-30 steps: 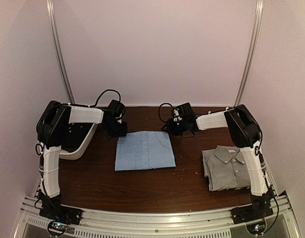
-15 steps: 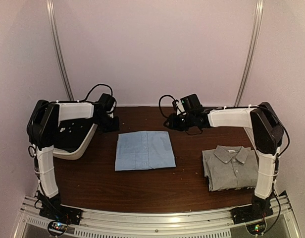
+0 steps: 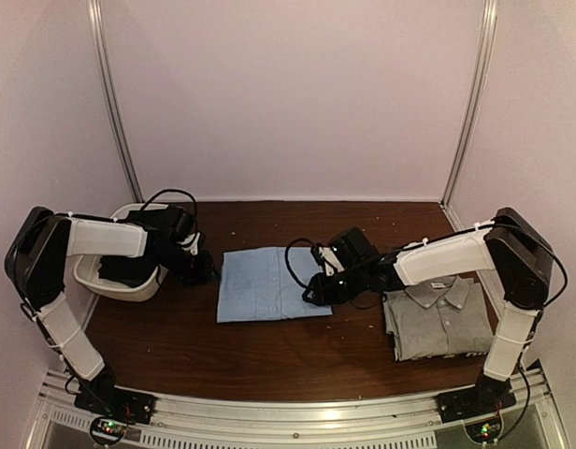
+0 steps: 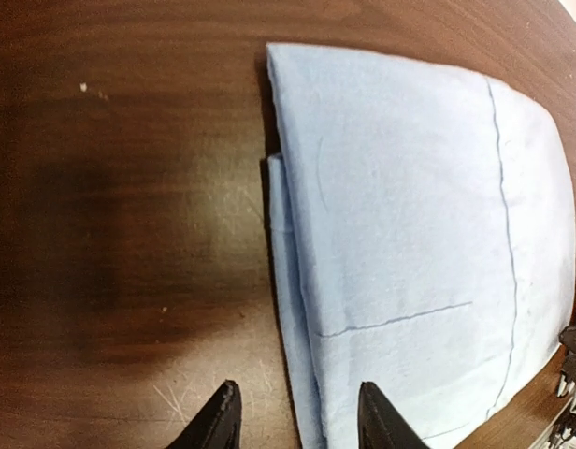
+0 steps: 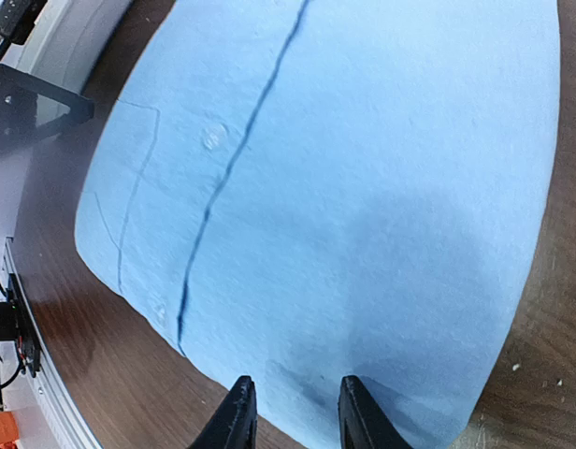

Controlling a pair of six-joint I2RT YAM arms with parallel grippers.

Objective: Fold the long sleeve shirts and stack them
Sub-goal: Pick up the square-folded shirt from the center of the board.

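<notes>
My left gripper moves down toward the right in the top view onto the blue shirt's layered edge [image 3: 221,286] [image 4: 316,412] next, since its open fingers are still above and short of those layers.
The light blue shirt [image 3: 272,282] lies folded into a flat rectangle at the middle of the dark wooden table. The grey collared shirt [image 3: 438,318] lies folded at the right, collar toward the back. My left gripper [image 3: 196,268] sits low at the blue shirt's left edge. In the left wrist view it [image 4: 297,423] is open, still above and just short of the layered edge of the blue shirt [image 4: 410,215]. My right gripper [image 3: 313,290] is at the blue shirt's right edge. Seen from the right wrist it [image 5: 293,413] is open just above the blue cloth [image 5: 344,168], near a corner.
A white basket [image 3: 138,288] with dark contents stands at the left, behind the left arm. Metal rails run along the table's near edge [image 3: 288,412]. The right forearm reaches across above the grey shirt's top edge.
Both arms have come forward from the table's back edge and risen slightly. The left gripper is now at the blue shirt's left edge, the right at its right edge.
</notes>
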